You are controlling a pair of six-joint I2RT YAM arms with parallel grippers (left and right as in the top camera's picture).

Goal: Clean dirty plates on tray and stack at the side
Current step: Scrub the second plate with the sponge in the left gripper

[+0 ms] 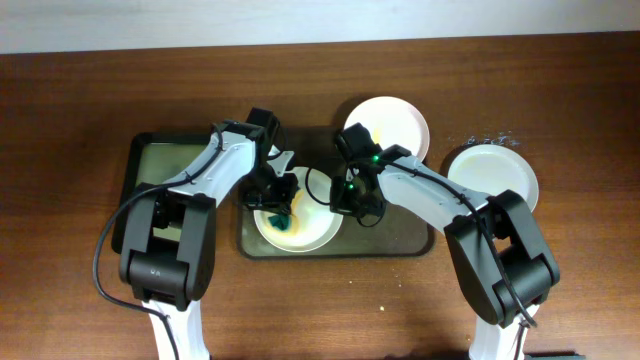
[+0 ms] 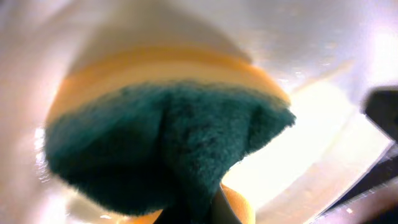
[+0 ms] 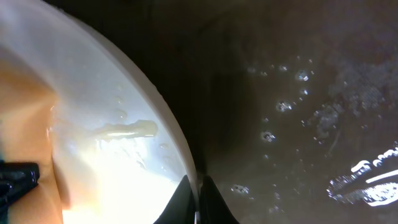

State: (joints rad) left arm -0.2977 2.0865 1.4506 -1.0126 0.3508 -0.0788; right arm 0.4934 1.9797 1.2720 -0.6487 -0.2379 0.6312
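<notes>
The plate in my right gripper goes up, across and down onto the first plate (image 1: 495, 171) next, since that lies to the gripper's right in the overhead view.
A white plate (image 1: 312, 228) lies on the dark olive-grey tray (image 1: 400, 243) at the table's middle. My left gripper (image 1: 279, 205) is shut on a green and yellow sponge (image 2: 168, 143), which presses on the plate's face (image 2: 323, 124). My right gripper (image 3: 198, 199) is shut on the plate's right rim (image 3: 177, 143), one finger on each side. The plate's face shows a wet yellowish smear (image 3: 127, 129). A second white plate (image 1: 395, 120) lies at the tray's back right edge. A third plate (image 1: 497, 172) lies on the table to the right.
A smaller black-rimmed tray (image 1: 150, 165) with a greenish inside sits at the left, under the left arm. Water drops (image 3: 286, 106) dot the wet olive tray. Small drops (image 1: 490, 140) lie on the wooden table by the far right plate.
</notes>
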